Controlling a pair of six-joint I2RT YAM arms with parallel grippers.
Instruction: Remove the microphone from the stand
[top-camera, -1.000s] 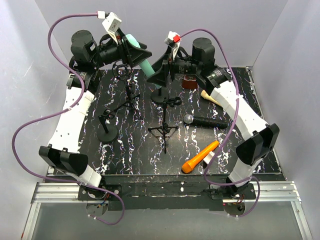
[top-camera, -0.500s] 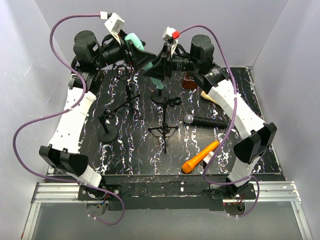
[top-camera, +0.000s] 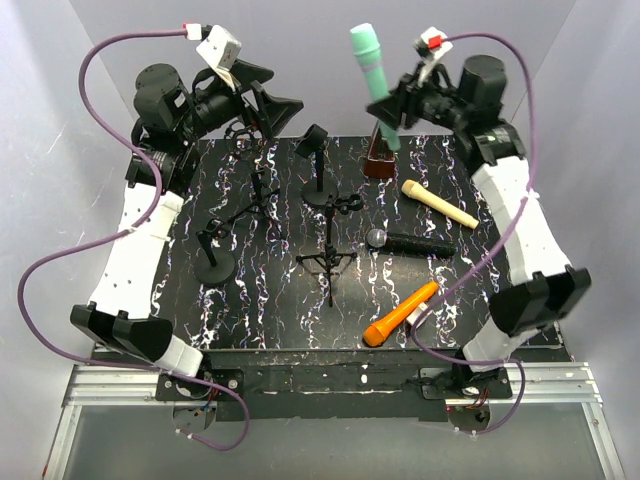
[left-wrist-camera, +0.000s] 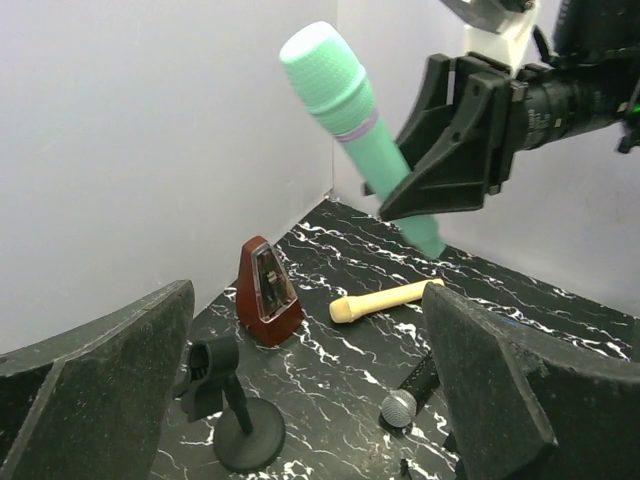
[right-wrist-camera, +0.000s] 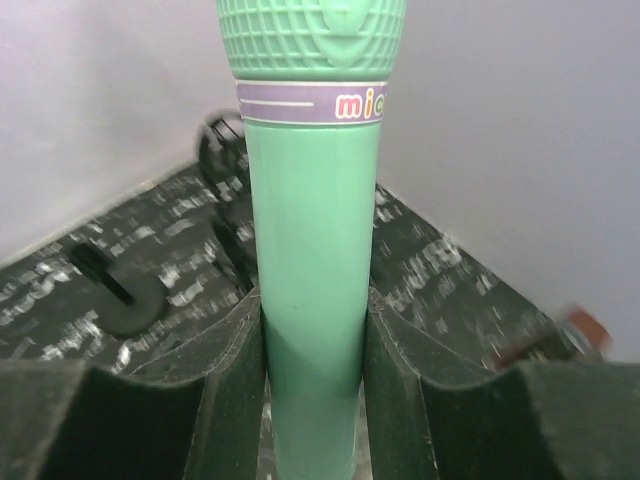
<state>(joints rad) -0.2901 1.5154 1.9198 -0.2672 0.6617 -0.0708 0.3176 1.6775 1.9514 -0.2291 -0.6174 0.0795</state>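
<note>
I will next lower my right gripper toward the bare strip between the beige and black microphones, tip the mint-green microphone (top-camera: 372, 78) flat and release it there, since that gap is empty.
The mint-green toy microphone (top-camera: 372, 78) is up in the air at the back, clear of the stand, and my right gripper (top-camera: 390, 107) is shut on its lower handle. The right wrist view shows the microphone (right-wrist-camera: 312, 250) upright, squeezed between both pads (right-wrist-camera: 225, 370). The black round-base stand (top-camera: 318, 168) at the back centre has nothing in its clip. My left gripper (top-camera: 280, 90) hangs open left of the stand, holding nothing. In the left wrist view the microphone (left-wrist-camera: 350, 110) sits tilted in the right gripper (left-wrist-camera: 440, 165), with the stand (left-wrist-camera: 232, 405) below.
A brown metronome (top-camera: 378, 160), a beige microphone (top-camera: 440, 203), a black microphone (top-camera: 410, 243) and an orange microphone (top-camera: 400, 313) lie on the right half of the black marbled table (top-camera: 270, 300). A tripod stand (top-camera: 328, 258) and a second round-base stand (top-camera: 215, 255) occupy the middle and left.
The right gripper closed on the green microphone and carried it up and to the right, away from the left gripper. The left gripper opened, let go of it and drew back to the left.
</note>
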